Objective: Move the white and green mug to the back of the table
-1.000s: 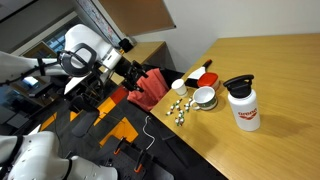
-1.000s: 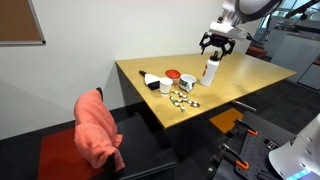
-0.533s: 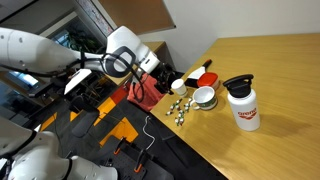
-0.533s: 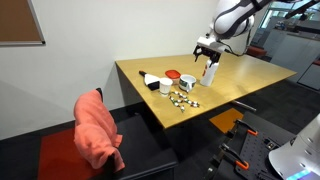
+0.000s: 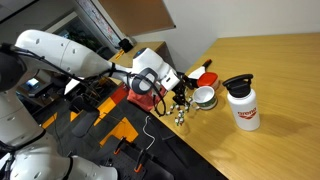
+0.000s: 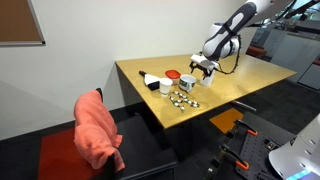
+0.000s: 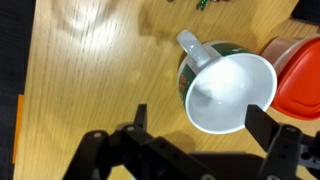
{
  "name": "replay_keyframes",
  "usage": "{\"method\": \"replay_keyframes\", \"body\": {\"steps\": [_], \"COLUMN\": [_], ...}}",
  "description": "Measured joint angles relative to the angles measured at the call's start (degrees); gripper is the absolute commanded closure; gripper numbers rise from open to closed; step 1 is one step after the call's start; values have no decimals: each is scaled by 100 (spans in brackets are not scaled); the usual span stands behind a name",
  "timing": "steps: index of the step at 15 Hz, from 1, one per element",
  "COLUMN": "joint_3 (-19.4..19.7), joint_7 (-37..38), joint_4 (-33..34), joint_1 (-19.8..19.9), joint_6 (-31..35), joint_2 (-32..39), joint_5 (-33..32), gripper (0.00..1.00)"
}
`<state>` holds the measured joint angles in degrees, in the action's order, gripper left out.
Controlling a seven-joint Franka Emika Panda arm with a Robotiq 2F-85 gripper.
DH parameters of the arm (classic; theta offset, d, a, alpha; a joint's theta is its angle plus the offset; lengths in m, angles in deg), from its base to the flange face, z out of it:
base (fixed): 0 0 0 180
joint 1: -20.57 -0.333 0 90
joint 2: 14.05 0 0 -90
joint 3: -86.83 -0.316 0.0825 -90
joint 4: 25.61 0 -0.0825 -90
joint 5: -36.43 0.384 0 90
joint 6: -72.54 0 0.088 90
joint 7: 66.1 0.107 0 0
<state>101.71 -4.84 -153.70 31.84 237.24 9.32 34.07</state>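
My open gripper moves down and outward next onto that side of the mug, one finger inside, one outside. Both fingers still hover above the mug's near rim (image 5: 198, 101) (image 7: 196, 122).
The mug (image 7: 228, 95) fills the wrist view: white inside, green and red print on its outer wall, handle pointing up-left. It stands on the light wooden table (image 7: 80, 70). In both exterior views it sits near the table's front edge (image 5: 204, 97) (image 6: 187, 82). My gripper (image 7: 200, 125) is open, hovering just above the mug, with its dark fingers (image 7: 262, 125) on either side of the mug's near rim and not touching it. In both exterior views the gripper (image 5: 180, 95) (image 6: 203, 68) hangs over the cluster of items.
A red lid (image 7: 295, 75) touches the mug's right side. A tall white bottle (image 5: 241, 104) with black lid stands nearby. Small wrapped sweets (image 5: 180, 115) and a small white cup (image 6: 165, 87) lie close by. A red cloth (image 6: 100, 130) drapes a chair beside the table.
The arm has swung in from beyond the table edge and come down over the mug; the gripper stays open. The items on the table have not moved.
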Motion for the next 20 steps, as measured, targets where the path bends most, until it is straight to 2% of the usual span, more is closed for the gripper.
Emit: {"method": "replay_keyframes", "body": {"steps": [7, 15, 16, 17, 20], "joint_3": [201, 257, 258, 259, 265], "joint_7": [76, -47, -55, -56, -57], "joint_4": [224, 1269, 1381, 1485, 1722], "joint_1": [-216, -207, -194, -182, -147], "joint_6": [-31, -185, -208, -228, -249], "joint_2": [235, 1405, 1544, 1672, 1963], "joint_5": [204, 798, 850, 884, 962], "gripper": [0, 0, 25, 26, 50]}}
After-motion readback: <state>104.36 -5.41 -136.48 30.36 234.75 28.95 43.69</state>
